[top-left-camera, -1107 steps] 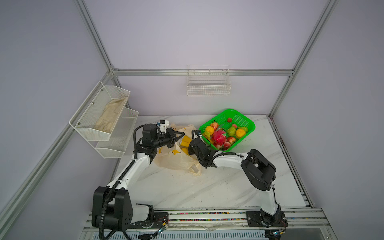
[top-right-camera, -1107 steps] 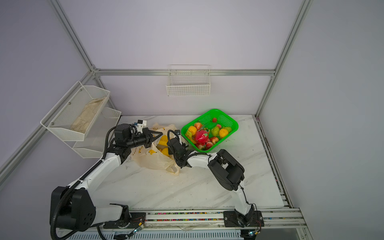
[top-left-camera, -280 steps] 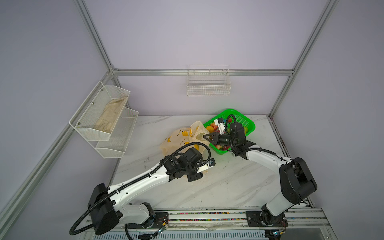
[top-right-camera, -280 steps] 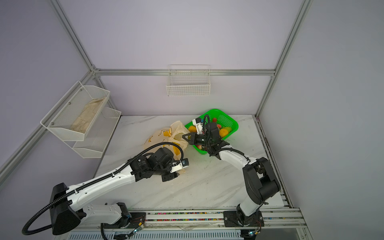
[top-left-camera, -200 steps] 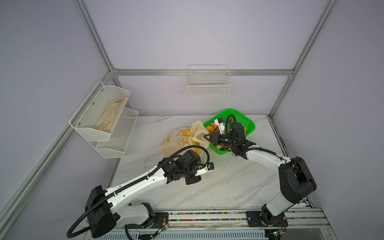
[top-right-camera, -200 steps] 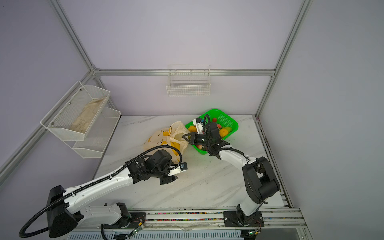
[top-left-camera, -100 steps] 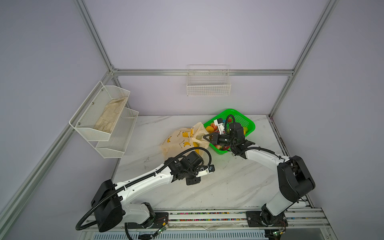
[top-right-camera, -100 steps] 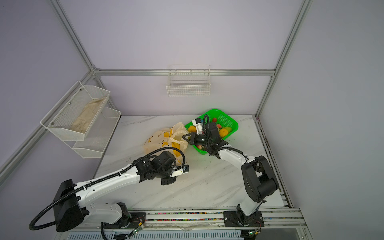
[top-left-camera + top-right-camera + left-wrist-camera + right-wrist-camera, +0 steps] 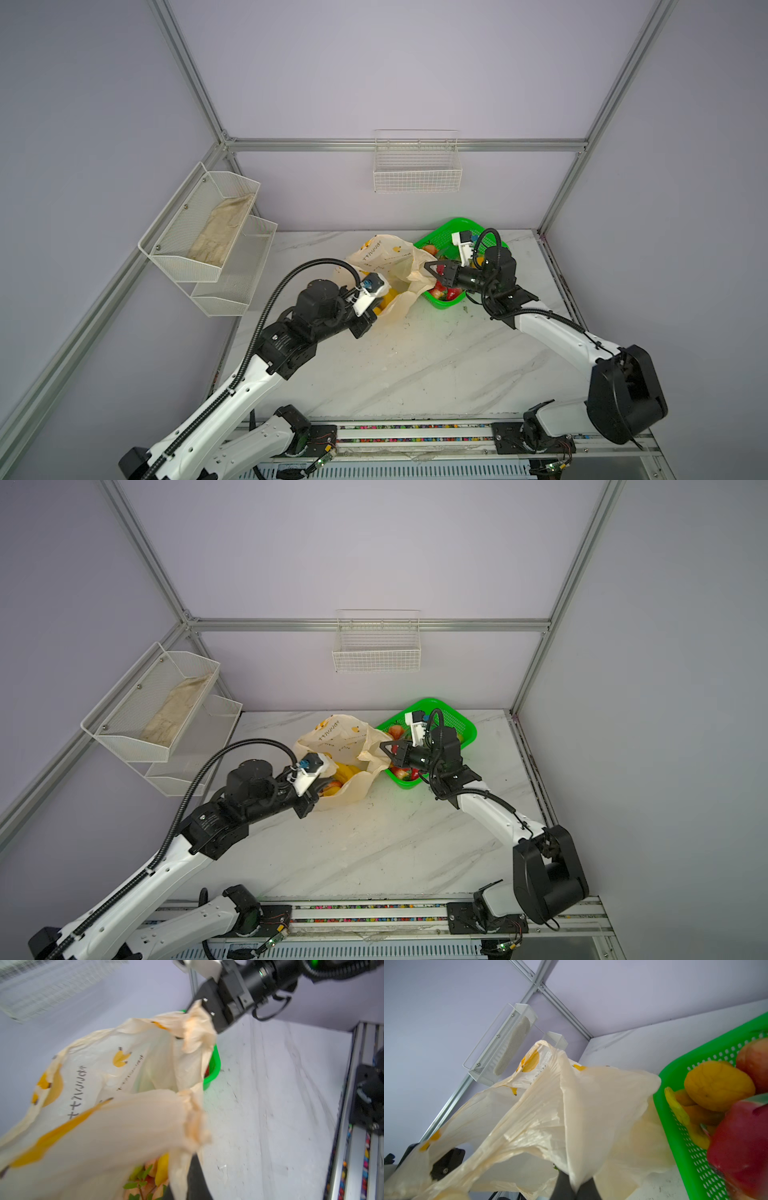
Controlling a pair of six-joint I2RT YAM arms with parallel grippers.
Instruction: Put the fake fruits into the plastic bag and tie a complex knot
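My right gripper should next pull the bag's far handle, which is between its fingers, toward the green basket to widen the bag's folded opening. Then it should release the handle.
The cream plastic bag (image 9: 386,262) (image 9: 340,737) with banana prints stands at the back middle of the marble table, its mouth spread between both grippers. My left gripper (image 9: 374,309) (image 9: 321,785) (image 9: 180,1186) is shut on the bag's near rim. My right gripper (image 9: 428,268) (image 9: 384,746) (image 9: 576,1188) is shut on the far handle (image 9: 195,1028), held above the green basket's edge. Fake fruits (image 9: 345,773) (image 9: 160,1167), yellow and orange, lie inside the bag. More fake fruits (image 9: 446,293) (image 9: 718,1086) sit in the basket. No knot is in view.
The green mesh basket (image 9: 469,226) (image 9: 457,721) (image 9: 675,1126) stands to the right of the bag, touching it. White wire shelves (image 9: 199,241) holding a pale cloth hang on the left wall. A wire basket (image 9: 415,166) hangs on the back wall. The arms' rail (image 9: 415,428) runs along the front edge.
My left gripper has moved and is shut on the bag's near rim. The right gripper has kept its hold on the handle.
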